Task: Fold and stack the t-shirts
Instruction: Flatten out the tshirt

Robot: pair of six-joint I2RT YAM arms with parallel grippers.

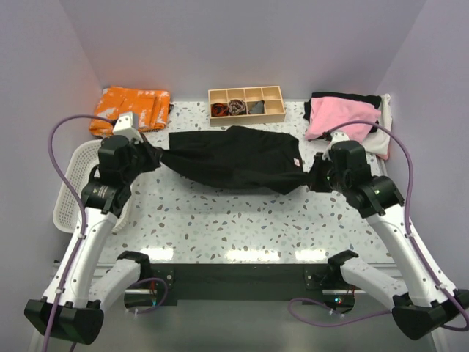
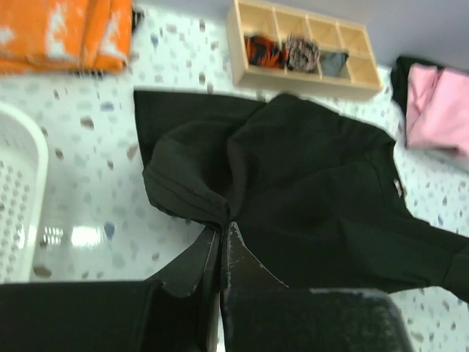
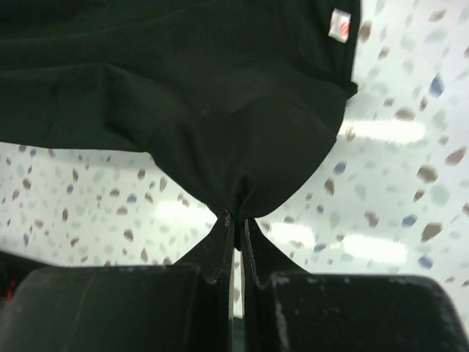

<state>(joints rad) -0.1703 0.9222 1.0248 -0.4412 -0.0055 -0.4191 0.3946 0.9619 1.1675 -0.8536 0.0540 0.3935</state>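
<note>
The shirt's end still hangs bunched, so I should next pull my left gripper back and down, low over the bare tabletop (image 1: 162,211) beside the white basket, to let go of it.
A large black t-shirt (image 1: 231,158) with a small white label (image 1: 296,163) is stretched across the middle of the table. My left gripper (image 1: 155,158) is shut on its left end; the cloth bunches at my fingertips in the left wrist view (image 2: 223,224). My right gripper (image 1: 311,178) is shut on its right end, pinching a fold in the right wrist view (image 3: 238,218), with the label (image 3: 339,25) above. The shirt's middle hangs a little above the table. A pile of pink, black and white t-shirts (image 1: 348,117) lies at the back right.
An orange patterned cloth (image 1: 130,108) lies at the back left. A wooden compartment tray (image 1: 246,104) with small rolled fabric pieces stands at the back centre. A white perforated basket (image 1: 73,187) sits at the left edge, close to my left arm.
</note>
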